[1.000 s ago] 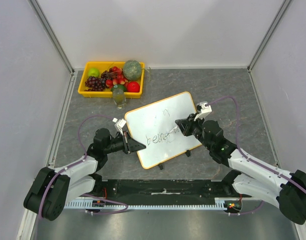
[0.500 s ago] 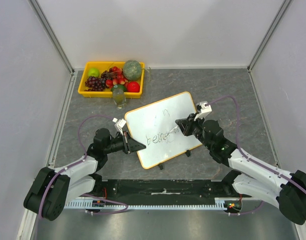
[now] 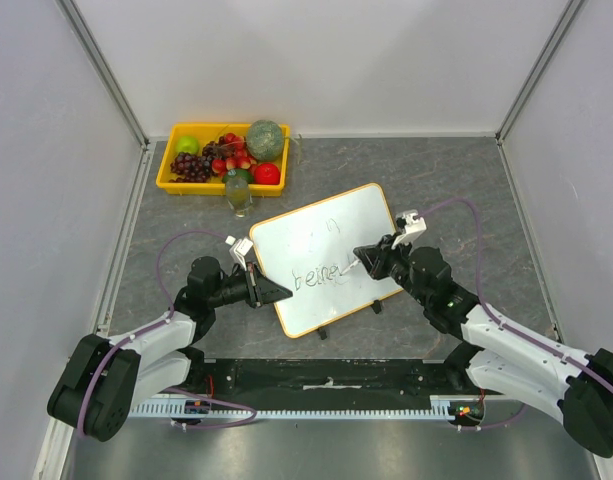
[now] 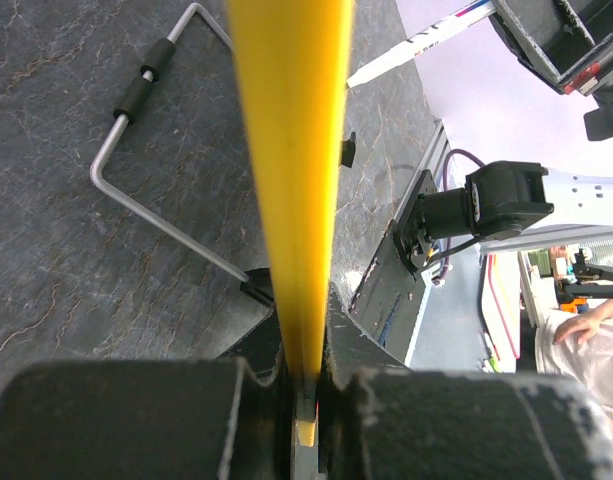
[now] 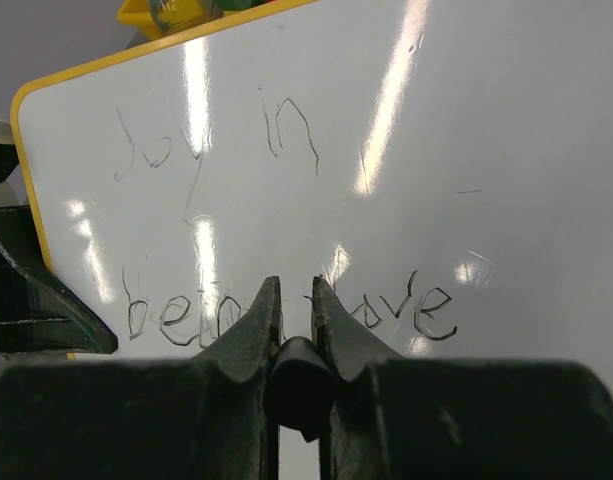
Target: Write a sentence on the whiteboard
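Note:
My right gripper draws back past the whiteboard's near edge and down next, releasing the marker (image 3: 352, 263), since bare tabletop by that edge lies below and back from it.
The whiteboard (image 3: 326, 240), white with an orange-yellow frame, stands tilted on its wire stand in the middle of the table. The sentence (image 5: 416, 305) reads roughly "Joy in / being love" in thin dark strokes, and its lower line (image 3: 316, 276) also shows from above. My left gripper (image 3: 281, 292) is shut on the board's near-left frame edge (image 4: 291, 150), which runs up between the jaws. My right gripper (image 3: 366, 256) is shut on a marker (image 3: 352, 263) and is at the middle of the lower line, between "being" and "love". The marker's dark end (image 5: 298, 385) sits between the jaws of the right gripper (image 5: 291, 290).
A yellow fruit tray (image 3: 164, 165) with grapes, apples and a melon sits at the back left. A small glass jar (image 3: 240, 195) stands just in front of it. The board's wire stand (image 4: 136, 200) rests on the grey tabletop. Enclosure walls stand on three sides.
My right gripper with the marker has drawn slightly back toward the near right. The left gripper and the board have not moved.

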Tool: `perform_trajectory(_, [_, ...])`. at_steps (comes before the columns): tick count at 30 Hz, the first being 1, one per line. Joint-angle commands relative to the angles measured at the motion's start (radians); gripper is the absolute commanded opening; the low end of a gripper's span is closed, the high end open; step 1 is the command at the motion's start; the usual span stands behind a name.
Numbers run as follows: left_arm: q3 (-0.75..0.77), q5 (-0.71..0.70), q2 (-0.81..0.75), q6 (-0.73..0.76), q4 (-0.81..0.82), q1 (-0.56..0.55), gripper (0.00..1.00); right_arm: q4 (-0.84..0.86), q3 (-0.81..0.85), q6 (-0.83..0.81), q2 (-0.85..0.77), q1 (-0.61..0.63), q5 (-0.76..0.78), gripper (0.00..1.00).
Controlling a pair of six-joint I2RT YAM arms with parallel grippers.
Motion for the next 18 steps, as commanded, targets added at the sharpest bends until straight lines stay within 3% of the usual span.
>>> perform_trajectory(1, [-0.017, -0.101, 0.021, 0.098, -0.134, 0.003, 0.02, -0.154, -0.058, -0.047, 0.032, -0.006, 0.003, 0.00])
perform_trajectory(11, [-0.016, -0.100, 0.021, 0.098, -0.133, 0.003, 0.02, -0.132, -0.090, -0.034, 0.034, -0.004, -0.037, 0.00])
perform_trajectory(18, [-0.017, -0.100, 0.020, 0.096, -0.134, 0.003, 0.02, -0.020, -0.108, 0.032, 0.078, -0.006, -0.072, 0.00])
